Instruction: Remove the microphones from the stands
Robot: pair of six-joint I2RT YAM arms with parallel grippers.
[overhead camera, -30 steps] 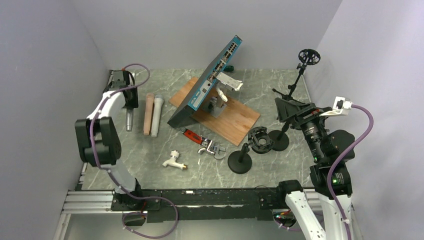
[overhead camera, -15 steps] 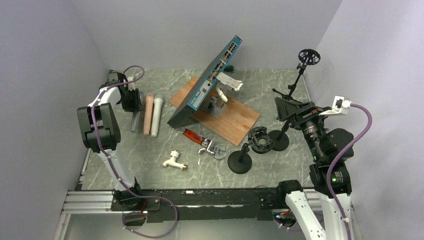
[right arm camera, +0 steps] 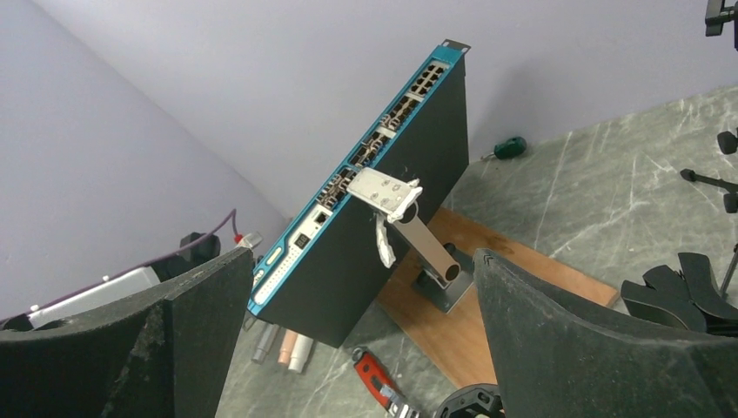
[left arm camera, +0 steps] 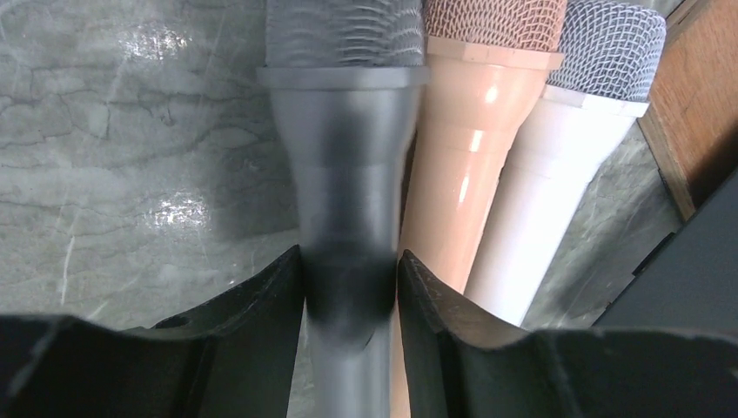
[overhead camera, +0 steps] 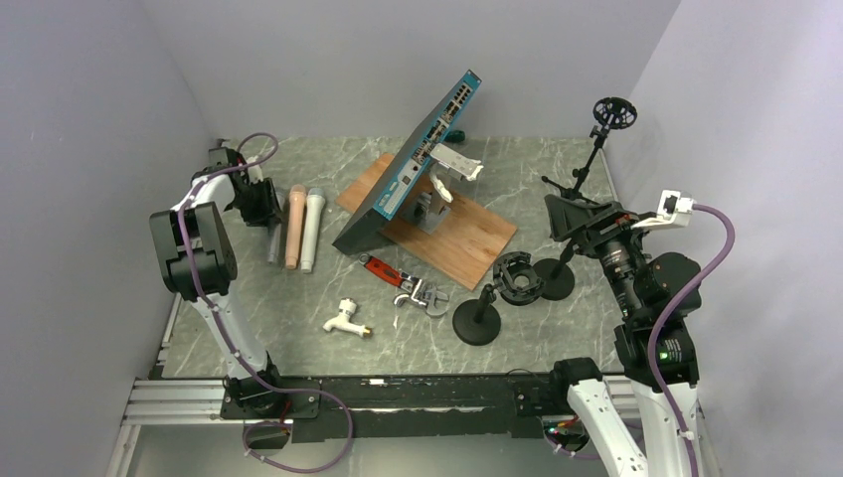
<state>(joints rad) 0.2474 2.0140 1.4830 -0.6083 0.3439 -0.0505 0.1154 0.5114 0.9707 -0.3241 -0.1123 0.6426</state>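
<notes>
The pole of the stand below the ring mount is farther out than my right gripper, whose fingers face the switch. So my right gripper will turn and move outward next, to close there.
My left gripper [overhead camera: 262, 206] is letting go of a grey microphone [overhead camera: 272, 244] at the table's far left. In the left wrist view its fingers [left arm camera: 261, 305] are on both sides of the grey microphone [left arm camera: 344, 165]. The mic lies low, right beside a peach microphone [overhead camera: 294, 229] and a white microphone [overhead camera: 311, 231]. A short stand [overhead camera: 477, 320] with a round base and an empty black clip [overhead camera: 516, 278] stands right of centre. My right gripper [overhead camera: 565, 213] is open and empty, raised at the right; it is wide open in the right wrist view [right arm camera: 365, 270].
A blue-edged network switch [overhead camera: 408, 179] leans on a bracket on a wooden board [overhead camera: 467, 238]. A red-handled tool [overhead camera: 403, 280] and a white tap [overhead camera: 345, 319] lie in front. A tall stand with a ring mount [overhead camera: 613, 111] is at the back right.
My left gripper has carried the grey microphone right, up against the peach one, and lowered it. The left wrist turned as it went down. The right arm barely moved.
</notes>
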